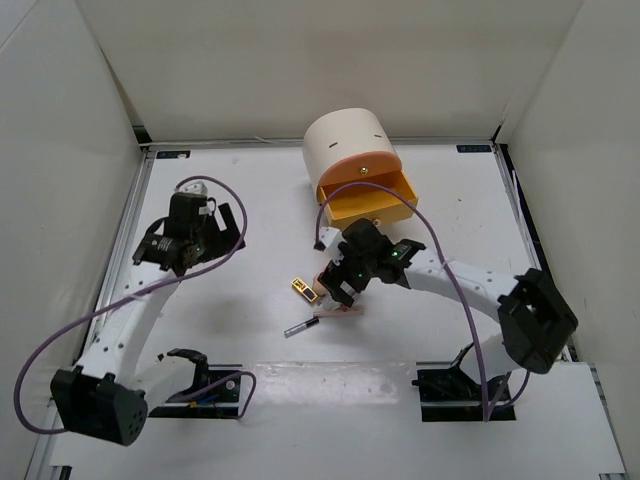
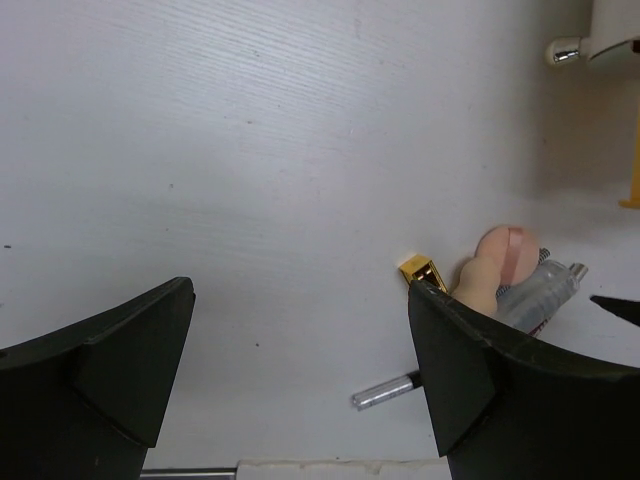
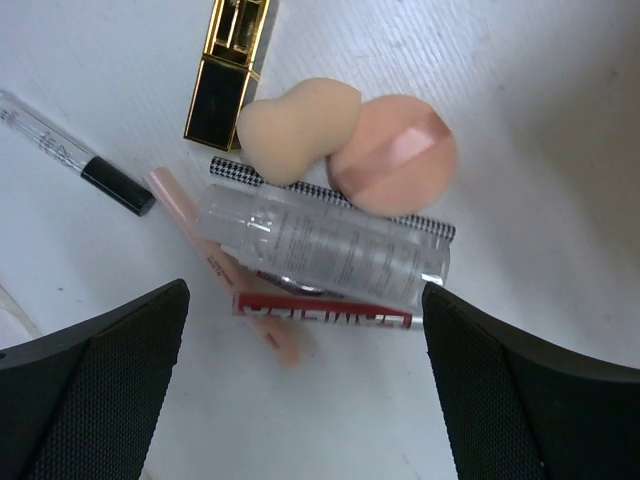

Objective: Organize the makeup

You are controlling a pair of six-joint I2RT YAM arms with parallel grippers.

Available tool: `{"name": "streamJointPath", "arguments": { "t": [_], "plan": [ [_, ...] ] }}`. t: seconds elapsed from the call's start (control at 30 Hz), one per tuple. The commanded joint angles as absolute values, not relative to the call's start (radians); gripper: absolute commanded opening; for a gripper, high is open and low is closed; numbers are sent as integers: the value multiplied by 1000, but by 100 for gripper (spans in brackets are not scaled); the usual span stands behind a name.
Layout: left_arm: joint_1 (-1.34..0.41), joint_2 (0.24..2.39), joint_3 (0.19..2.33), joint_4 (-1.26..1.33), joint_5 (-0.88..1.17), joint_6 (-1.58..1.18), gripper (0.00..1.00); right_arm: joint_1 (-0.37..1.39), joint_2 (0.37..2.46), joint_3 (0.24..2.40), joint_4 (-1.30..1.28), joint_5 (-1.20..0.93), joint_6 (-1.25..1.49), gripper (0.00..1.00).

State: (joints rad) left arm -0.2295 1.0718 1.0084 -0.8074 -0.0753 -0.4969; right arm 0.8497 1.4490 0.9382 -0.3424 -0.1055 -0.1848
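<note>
My right gripper is open and will next move down onto the clear bottle (image 3: 325, 245), because the bottle is on top here and covers part of the peach pencil (image 3: 200, 250) under it.
The makeup lies in a small pile at mid-table. In the right wrist view I see a gold-and-black lipstick (image 3: 228, 70), a beige sponge (image 3: 295, 125), a peach sponge (image 3: 395, 150), a clear bottle (image 3: 320, 245), a red-labelled tube (image 3: 320, 312), a peach pencil (image 3: 200, 250) and a clear gloss tube (image 3: 70, 150). My right gripper (image 3: 305, 400) is open and empty, just above the pile (image 1: 340, 295). My left gripper (image 2: 300, 380) is open and empty, over bare table well left of the pile (image 1: 225, 225). The lipstick (image 2: 422, 270) and a black-capped tube (image 2: 385, 393) show past its right finger.
A cream cylindrical box (image 1: 350, 145) stands at the back centre with an orange drawer (image 1: 368, 200) pulled open toward the pile. The black-capped tube (image 1: 302, 326) lies apart, near the front of the pile. White walls enclose the table on three sides.
</note>
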Motion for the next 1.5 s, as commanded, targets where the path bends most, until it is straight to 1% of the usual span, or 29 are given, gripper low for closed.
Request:
{"name": "streamJointPath", "arguments": {
  "t": [0.0,0.1,0.33,0.4,0.47,0.53,0.57,0.67,0.73,0.83,0.9,1.0,1.03,1.1,1.17,1.2,1.23,1.27,1.3,1.4,1.47],
  "plan": [
    [-239,973,982,-847,-103,-506,98,859,1485,1006,-362,-129,-351,99],
    [-236,919,970,-850,-106,-480,98,865,1516,1019,-393,-143,-423,99],
    [-238,957,991,-865,-118,-423,98,896,1577,1058,-436,-137,-476,98],
    [-238,979,996,-853,-109,-416,98,908,1608,1062,-454,-123,-472,94],
    [-238,988,996,-847,-101,-408,98,917,1626,1052,-448,-115,-466,93],
    [-238,1000,999,-848,-103,-405,98,920,1632,1045,-439,-109,-462,90],
    [-238,1003,1000,-841,-104,-402,98,920,1638,1043,-430,-109,-459,86],
    [-238,1012,1011,-847,-112,-396,98,920,1644,1031,-411,-98,-459,83],
    [-238,1019,1015,-853,-121,-397,98,920,1660,1022,-380,-98,-457,76],
    [-238,1019,1032,-868,-133,-393,98,917,1687,1022,-368,-74,-456,72],
    [-239,1019,1043,-883,-144,-393,98,917,1697,1009,-338,-69,-456,72],
    [-238,1019,1055,-896,-153,-396,98,920,1706,985,-319,-28,-448,80],
    [-236,1012,1058,-902,-152,-393,99,920,1706,970,-316,-20,-436,81],
    [-239,1009,1057,-902,-153,-396,98,920,1703,954,-301,-9,-423,78],
    [-238,1012,1065,-902,-152,-400,98,917,1691,942,-255,0,-405,64],
    [-238,1012,1069,-903,-150,-399,98,920,1690,936,-255,0,-399,64],
    [-238,1012,1069,-904,-149,-400,98,920,1678,931,-227,0,-397,56],
    [-238,1012,1071,-896,-146,-399,98,920,1672,920,-215,0,-397,51],
    [-238,1012,1069,-896,-146,-400,98,920,1666,913,-206,43,-399,41],
    [-238,1015,1068,-890,-141,-400,98,914,1644,910,-190,57,-420,25],
    [-236,1019,1065,-890,-137,-402,98,917,1635,920,-190,55,-434,25]
  ]
}}
